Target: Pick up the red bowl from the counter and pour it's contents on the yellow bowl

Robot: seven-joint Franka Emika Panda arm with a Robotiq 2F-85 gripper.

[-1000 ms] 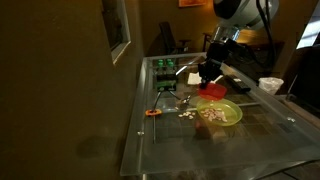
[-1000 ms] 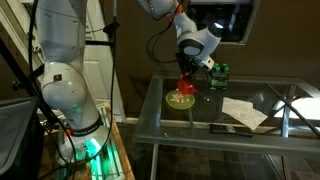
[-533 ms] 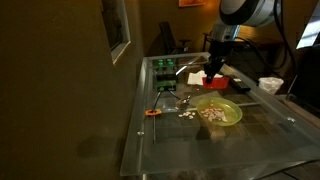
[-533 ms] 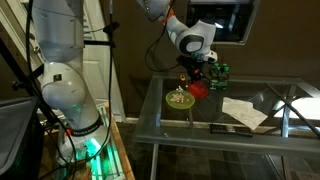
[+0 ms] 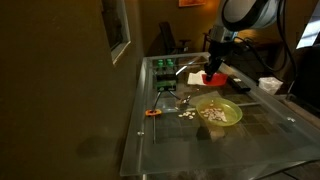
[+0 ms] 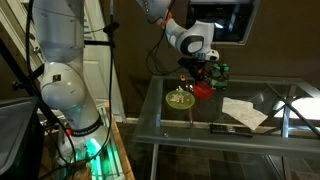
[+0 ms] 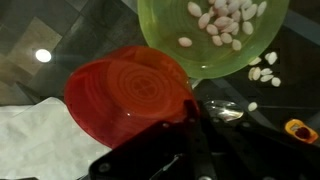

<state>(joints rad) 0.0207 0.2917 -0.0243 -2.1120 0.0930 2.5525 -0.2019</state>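
Note:
Next, my gripper lowers the red bowl onto the bare tabletop between the yellow bowl (image 5: 219, 112) and the white cloth to release its rim, since that spot looks empty.
My gripper (image 5: 212, 68) is shut on the rim of the red bowl (image 5: 213, 77) and holds it just above the counter (image 5: 260, 140), beside and behind the yellow bowl (image 5: 219, 112). In the wrist view the red bowl (image 7: 125, 95) looks empty and level, with a dark finger (image 7: 195, 120) across its rim. The yellow bowl (image 7: 215, 35) holds pale kernels (image 7: 225, 18). More kernels (image 5: 186, 112) lie spilled on the glass beside it. In an exterior view the red bowl (image 6: 203, 88) hangs next to the yellow bowl (image 6: 181, 99).
A small orange object (image 5: 152, 112) lies near the counter's left edge. A white waste bin (image 5: 270, 85) stands at the far right. White paper (image 6: 243, 110) lies on the glass. Green items (image 5: 165, 69) sit at the back. The white paper (image 7: 35, 150) lies beside the red bowl.
My gripper has carried the red bowl sideways away from over the yellow bowl, back toward the rear of the counter, turning it level.

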